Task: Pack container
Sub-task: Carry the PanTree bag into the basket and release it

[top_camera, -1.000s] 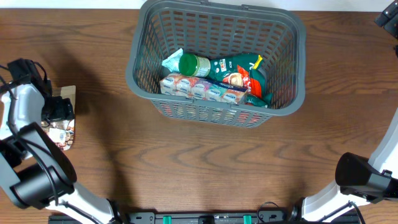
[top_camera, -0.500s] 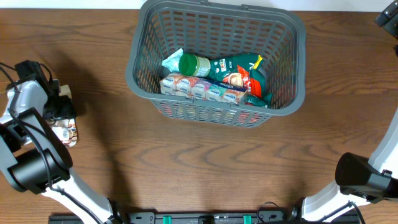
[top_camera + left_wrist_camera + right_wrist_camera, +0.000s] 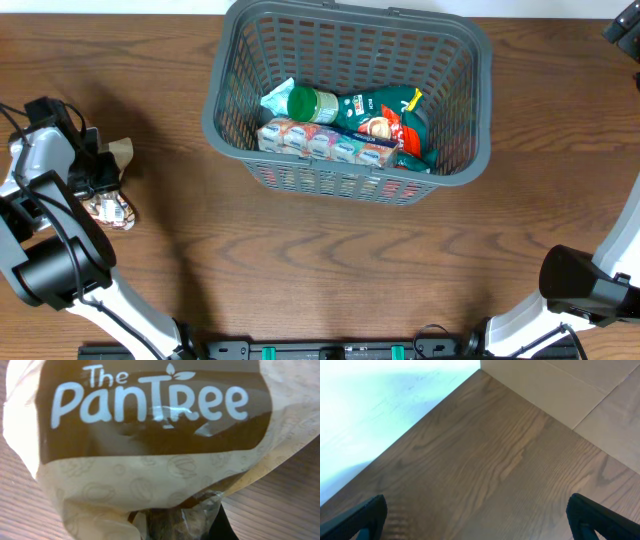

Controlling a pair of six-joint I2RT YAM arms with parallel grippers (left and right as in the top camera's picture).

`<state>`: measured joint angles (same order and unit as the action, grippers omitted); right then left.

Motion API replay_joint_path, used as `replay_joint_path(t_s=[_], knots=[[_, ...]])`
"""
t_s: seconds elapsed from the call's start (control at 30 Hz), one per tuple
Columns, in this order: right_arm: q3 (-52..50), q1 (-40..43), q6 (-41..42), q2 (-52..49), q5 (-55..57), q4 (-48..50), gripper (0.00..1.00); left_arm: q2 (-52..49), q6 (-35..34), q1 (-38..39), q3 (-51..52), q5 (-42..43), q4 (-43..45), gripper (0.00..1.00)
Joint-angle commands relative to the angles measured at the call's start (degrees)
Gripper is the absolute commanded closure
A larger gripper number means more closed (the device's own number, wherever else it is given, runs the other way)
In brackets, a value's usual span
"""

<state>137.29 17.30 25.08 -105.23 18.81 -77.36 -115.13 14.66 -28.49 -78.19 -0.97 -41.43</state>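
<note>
The packet is still outside, so my left gripper should next go up, move across to the right in the overhead view and come down onto the basket's green bag to let go.
The container is a dark grey slotted basket at the table's top centre, holding a green-lidded jar, a row of pastel packs and green and red snack bags. At the far left, my left gripper is shut on a beige-and-brown snack packet lying on the table. That packet, printed "The PanTree", fills the left wrist view, its clear end pinched at my left gripper. My right gripper stands open over bare wood, holding nothing.
The right arm's base sits at the bottom right corner of the table. In the right wrist view the table's edge and a pale tiled floor lie beyond the wood.
My left gripper has shut on the snack packet, which has crumpled and shifted slightly right. The basket, its contents and the right arm have not moved.
</note>
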Motion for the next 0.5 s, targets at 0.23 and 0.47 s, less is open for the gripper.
replay_joint_path(t_s=[0.23, 0.47], knots=[[0.68, 0.28, 0.61, 0.11, 0.24, -0.24, 0.01, 21.57, -6.23, 0.70, -14.84, 30.36, 4.28, 0.94], [0.68, 0.28, 0.61, 0.11, 0.24, -0.26, 0.01, 33.18, -7.04, 11.30, -18.53, 46.25, 17.33, 0.94]])
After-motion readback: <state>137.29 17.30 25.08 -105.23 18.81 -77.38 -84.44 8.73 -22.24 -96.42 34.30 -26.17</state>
